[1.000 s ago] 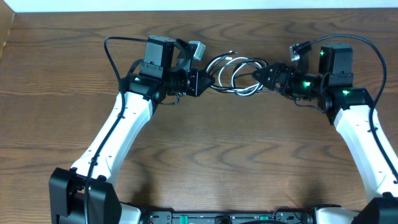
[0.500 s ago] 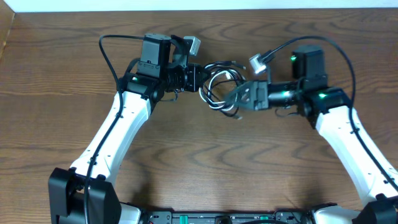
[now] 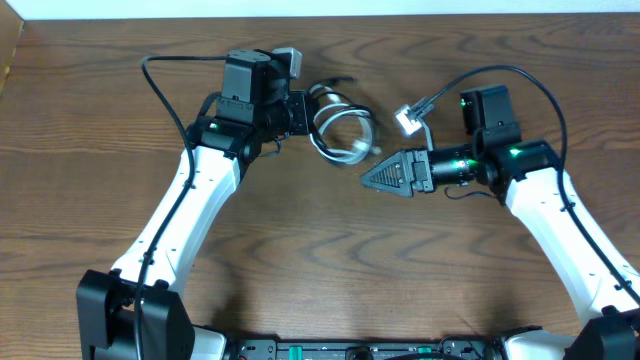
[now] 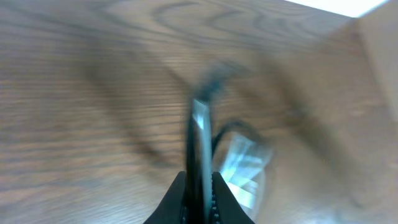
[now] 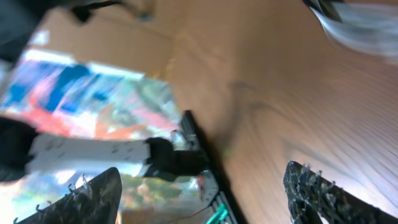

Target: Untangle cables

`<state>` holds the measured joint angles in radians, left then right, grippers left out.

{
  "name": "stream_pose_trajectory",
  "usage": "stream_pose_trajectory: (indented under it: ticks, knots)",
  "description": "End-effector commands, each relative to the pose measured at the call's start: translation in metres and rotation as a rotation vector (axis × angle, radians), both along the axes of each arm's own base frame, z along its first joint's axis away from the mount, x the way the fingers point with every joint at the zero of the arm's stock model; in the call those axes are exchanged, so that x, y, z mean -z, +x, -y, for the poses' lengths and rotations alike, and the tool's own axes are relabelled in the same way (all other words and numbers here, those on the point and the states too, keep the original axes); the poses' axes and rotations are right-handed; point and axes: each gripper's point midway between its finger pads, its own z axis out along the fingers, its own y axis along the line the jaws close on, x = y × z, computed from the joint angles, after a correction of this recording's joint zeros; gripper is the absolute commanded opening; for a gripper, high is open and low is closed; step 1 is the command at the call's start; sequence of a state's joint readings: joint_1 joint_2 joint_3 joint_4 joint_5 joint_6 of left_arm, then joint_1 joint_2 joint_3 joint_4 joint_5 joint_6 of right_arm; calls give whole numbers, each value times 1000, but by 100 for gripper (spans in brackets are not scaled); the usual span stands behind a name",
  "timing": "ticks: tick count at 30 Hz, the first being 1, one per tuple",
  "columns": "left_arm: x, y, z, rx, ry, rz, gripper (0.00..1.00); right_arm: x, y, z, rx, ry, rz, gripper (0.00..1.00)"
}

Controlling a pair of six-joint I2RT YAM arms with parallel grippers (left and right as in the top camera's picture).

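My left gripper is going to move back and down next, to the bare wood below it and nearer the base, and release the coil there, since that space is clear.
The cables [image 3: 343,128] hang from my left gripper as one small coil of white and black cords above the wooden table at the back middle. My left gripper [image 3: 303,109] is at the coil's left end. In the left wrist view, which is blurred, its jaws [image 4: 198,186] are shut on a black and a white cord [image 4: 200,137]. My right gripper [image 3: 368,180] points left, just below and right of the coil and apart from it. In the right wrist view its fingers [image 5: 202,180] are wide open with nothing between them.
The table's far edge meets a white wall [image 3: 400,8] close behind the coil. The thick black arm cords [image 3: 160,75] [image 3: 530,80] arch over each wrist. The robot base [image 3: 360,350] sits at the front edge. Bare wood [image 3: 330,250] lies between the arms.
The right gripper let go of the coil, opened, and swung left and down. The left gripper drew the coil to the left and toward the back.
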<state>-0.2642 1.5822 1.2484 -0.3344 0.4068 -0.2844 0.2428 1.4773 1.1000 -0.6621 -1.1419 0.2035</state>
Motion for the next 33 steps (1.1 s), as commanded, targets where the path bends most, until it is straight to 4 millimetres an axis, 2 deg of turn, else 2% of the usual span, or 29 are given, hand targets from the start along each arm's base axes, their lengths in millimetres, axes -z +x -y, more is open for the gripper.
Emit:
stream_pose_trajectory:
  ticks: [1, 4, 6, 7, 8, 10, 13, 16, 24, 28, 33]
  knots:
    - [1, 11, -25, -119, 94, 27, 7, 4, 5, 3, 3, -37, 56, 80]
    - [3, 9, -25, -120, 90, 11, 7, 8, 9, 5, 21, -65, 67, 79]
    - [2, 3, -15, -70, 47, -5, 7, 15, 17, 9, 64, -118, 72, 78]
    - [1, 0, -8, -39, 19, -13, 8, 24, 27, 15, 127, -180, 61, 78]
    - [-4, -9, 7, 40, -54, -32, 7, 37, 44, 27, 248, -281, 36, 77]
    - [-8, -16, 17, 94, -103, -45, 7, 40, 56, 32, 314, -320, 49, 77]
    - [-20, -33, 38, 219, -217, -77, 7, 38, 77, 35, 418, -322, 50, 69]
    - [-24, -40, 45, 264, -256, -89, 7, 40, 85, 33, 442, -306, 31, 67]
    - [-25, -48, 56, 291, -269, -104, 7, 41, 92, 5, 456, -229, -41, 61]
    - [-26, -52, 64, 292, -283, -123, 7, 50, 100, -8, 500, -201, -118, 59]
    - [-21, -54, 71, 269, -255, -132, 7, 62, 99, -30, 476, -184, -159, 55]
